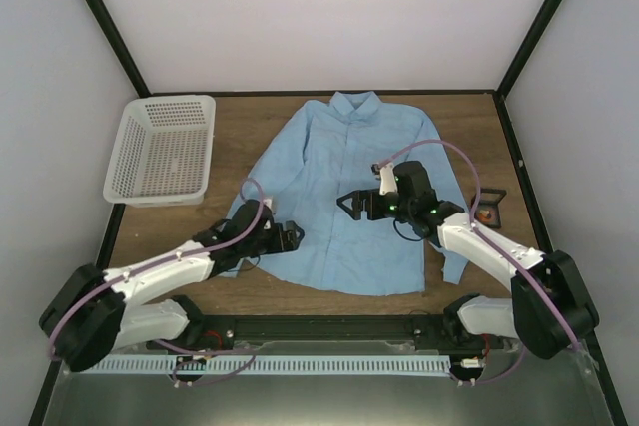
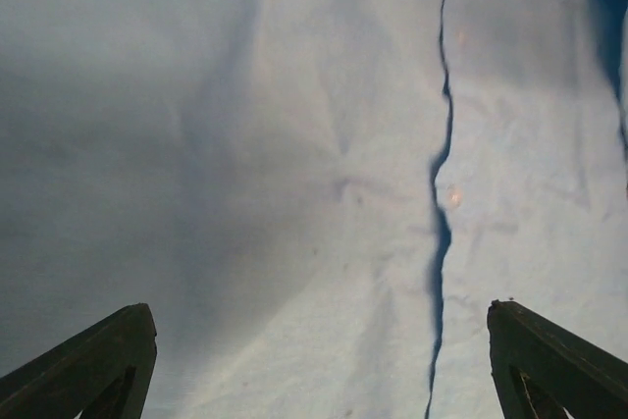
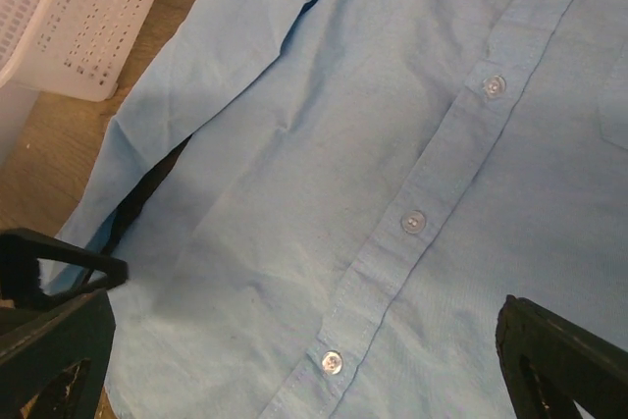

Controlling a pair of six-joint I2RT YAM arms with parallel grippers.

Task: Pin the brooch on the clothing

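Note:
My left gripper is to go to the left in the top view next, then down onto the sleeve's cuff end (image 1: 232, 269) beside the shirt's body.
The clothing (image 1: 339, 187) is a light blue button-front shirt lying flat on the wooden table, collar toward the back. The brooch (image 1: 484, 214), a tiny orange-red disc, rests inside a small black square frame at the right of the shirt's sleeve. My left gripper (image 1: 296, 236) is open at the shirt's lower left edge. In the left wrist view its fingers stand wide apart over blue fabric (image 2: 294, 144) with nothing between them (image 2: 319, 306). My right gripper (image 1: 349, 205) hovers open over the shirt's middle, above the buttoned placket (image 3: 412, 223), and it is empty (image 3: 309, 301).
A white plastic mesh basket (image 1: 165, 147) stands at the back left of the table and shows in the right wrist view's corner (image 3: 69, 7). The black square frame box (image 1: 496, 197) lies near the table's right edge. Dark frame posts rise at the back corners.

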